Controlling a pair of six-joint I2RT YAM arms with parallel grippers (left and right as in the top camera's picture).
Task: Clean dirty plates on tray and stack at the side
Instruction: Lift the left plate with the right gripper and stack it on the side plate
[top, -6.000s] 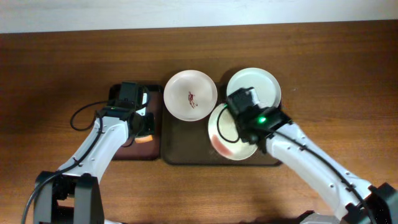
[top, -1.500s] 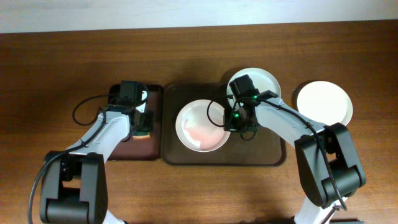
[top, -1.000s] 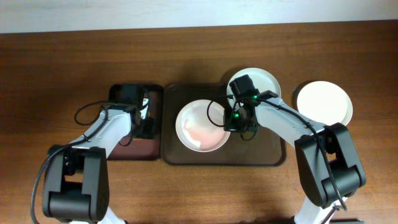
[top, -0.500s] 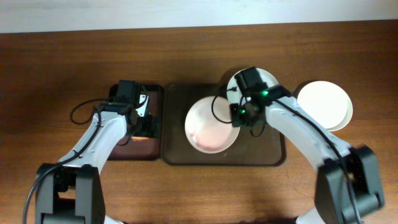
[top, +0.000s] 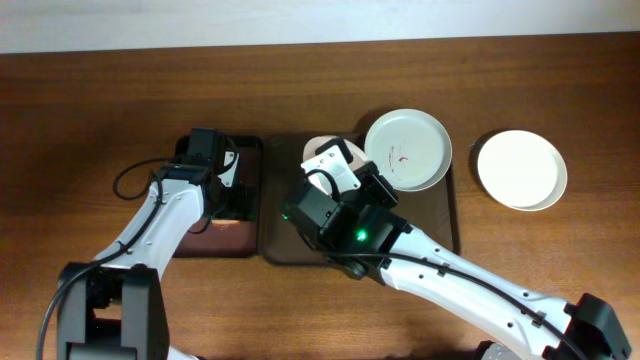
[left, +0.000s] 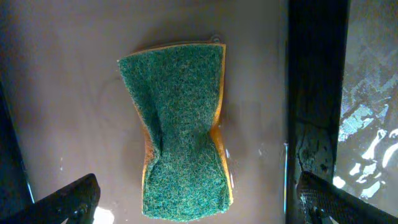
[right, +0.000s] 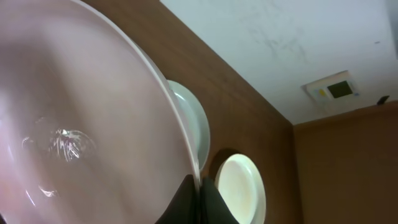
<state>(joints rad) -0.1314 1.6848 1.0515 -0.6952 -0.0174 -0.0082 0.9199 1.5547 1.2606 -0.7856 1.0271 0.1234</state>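
My right gripper needs to swing over the clean plate (right: 241, 190) next and go down to let go, because that plate is below it, to its right in the overhead view.
My right gripper (right: 200, 190) is shut on the rim of a white plate (right: 81, 124), held tilted up off the tray; its surface looks wet and free of sauce. In the overhead view the raised right arm (top: 345, 215) hides most of that plate and the middle of the dark brown tray (top: 448, 235). A plate with red-brown streaks (top: 405, 150) lies at the tray's back right. Another clean plate (top: 520, 170) rests on the table to the right. My left gripper (left: 202, 208) hangs open above the green sponge (left: 183, 130), touching nothing.
The sponge lies in a narrower dark tray (top: 190, 245) left of the brown tray. Bare wooden table (top: 100, 110) surrounds both trays. A white wall edge (top: 300, 20) runs along the back.
The right arm has lifted its plate off the tray, up and leftward toward the camera. The left gripper has opened and let go of the sponge onto the small tray.
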